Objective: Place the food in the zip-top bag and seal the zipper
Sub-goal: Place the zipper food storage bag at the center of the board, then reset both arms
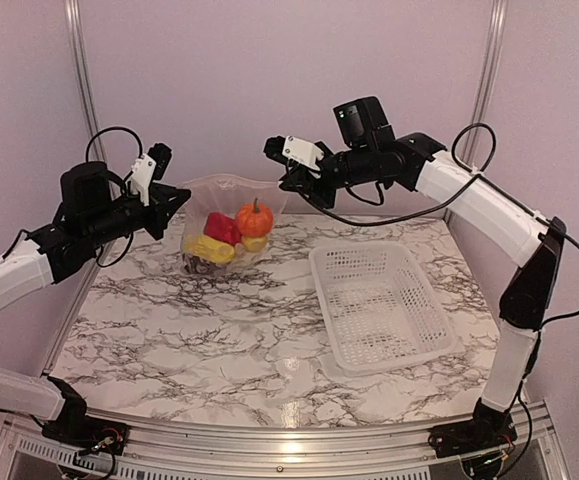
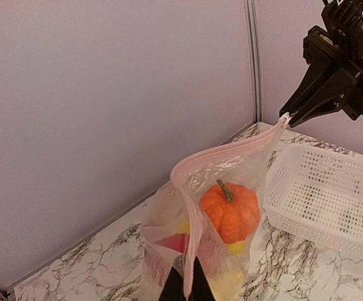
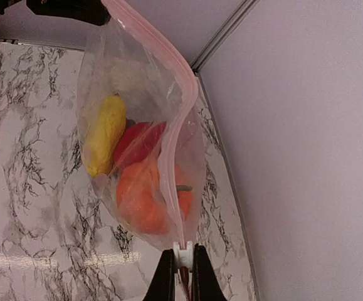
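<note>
My right gripper needs to lower back toward the bare marble (image 1: 283, 306) beside the basket next and release the white slider there, as it's already at the zipper's end.
The clear zip-top bag (image 1: 231, 222) hangs above the table's far left, stretched between both grippers. Inside it are an orange round fruit (image 1: 254, 217), a red pepper (image 1: 221, 228), yellow pieces (image 1: 212, 250) and a dark piece at the bottom. My left gripper (image 1: 181, 195) is shut on the bag's left mouth corner (image 2: 186, 276). My right gripper (image 1: 291, 180) is shut on the white slider of the pink zipper (image 3: 182, 256) at the right corner. The zipper strip (image 2: 222, 153) runs in a curve between them. The fruit also shows in the left wrist view (image 2: 230, 212) and the right wrist view (image 3: 145, 199).
A white lattice basket (image 1: 379, 305) stands empty on the marble table's right half; it also shows in the left wrist view (image 2: 322, 200). Walls and metal frame posts close in behind the bag.
</note>
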{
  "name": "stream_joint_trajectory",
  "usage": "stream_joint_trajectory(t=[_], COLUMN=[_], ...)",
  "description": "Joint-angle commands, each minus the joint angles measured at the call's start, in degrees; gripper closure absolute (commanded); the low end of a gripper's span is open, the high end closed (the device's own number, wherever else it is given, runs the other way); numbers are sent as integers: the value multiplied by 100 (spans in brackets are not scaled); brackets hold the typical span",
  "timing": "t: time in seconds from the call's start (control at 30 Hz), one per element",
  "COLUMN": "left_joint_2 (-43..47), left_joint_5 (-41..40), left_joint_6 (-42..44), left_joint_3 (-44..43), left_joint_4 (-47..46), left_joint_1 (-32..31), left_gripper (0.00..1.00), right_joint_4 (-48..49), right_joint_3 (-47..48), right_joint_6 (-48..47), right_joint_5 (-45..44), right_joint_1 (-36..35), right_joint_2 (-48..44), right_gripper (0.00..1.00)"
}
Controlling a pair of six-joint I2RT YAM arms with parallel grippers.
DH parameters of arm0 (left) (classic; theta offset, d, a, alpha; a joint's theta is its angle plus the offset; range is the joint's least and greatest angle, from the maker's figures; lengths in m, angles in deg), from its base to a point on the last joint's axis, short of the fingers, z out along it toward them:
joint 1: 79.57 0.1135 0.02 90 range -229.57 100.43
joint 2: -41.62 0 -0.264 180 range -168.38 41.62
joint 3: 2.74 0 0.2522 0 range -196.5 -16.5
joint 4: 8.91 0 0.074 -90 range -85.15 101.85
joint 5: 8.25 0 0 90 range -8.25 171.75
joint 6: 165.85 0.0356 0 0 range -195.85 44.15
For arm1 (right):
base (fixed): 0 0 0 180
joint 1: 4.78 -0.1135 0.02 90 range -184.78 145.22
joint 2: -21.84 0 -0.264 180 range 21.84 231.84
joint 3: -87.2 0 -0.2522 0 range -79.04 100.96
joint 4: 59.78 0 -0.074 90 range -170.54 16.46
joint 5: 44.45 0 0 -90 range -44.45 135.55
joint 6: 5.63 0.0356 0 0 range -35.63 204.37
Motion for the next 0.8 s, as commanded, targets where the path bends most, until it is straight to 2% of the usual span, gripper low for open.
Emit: stream_joint_trajectory(t=[0.0,0.07,0.27,0.4,0.53,0.63,0.77], left_joint_2=[447,633,1492,2197,2655,2863,3000], left_joint_5=[724,756,630,472,31,-414,-1026], left_joint_6=[19,122,408,465,368,308,99], left_joint_3=[683,1026,1706,1865,1575,1353,1319], left_joint_4=[-253,93,1208,1728,2612,3062,2877], left_joint_1=[10,15,15,0,4,5,4], left_gripper=[100,100,83,66,51,45,40], right_joint_4=[154,176,-260,-1009,-1579,-1831,-1567], right_joint_3=[-716,-1226,-2175,-2222,-2217,-2297,-2411], right_joint_6=[-103,-196,-445,-635,-632,-628,-371], right_joint_5=[682,807,998,1064,1053,965,886], right_joint_1=[-86,-181,-434,-777,-885,-856,-534], right_joint_2=[-407,-574,-823,-860,-912,-1043,-1406], right_gripper=[100,100,98,81,64,58,54])
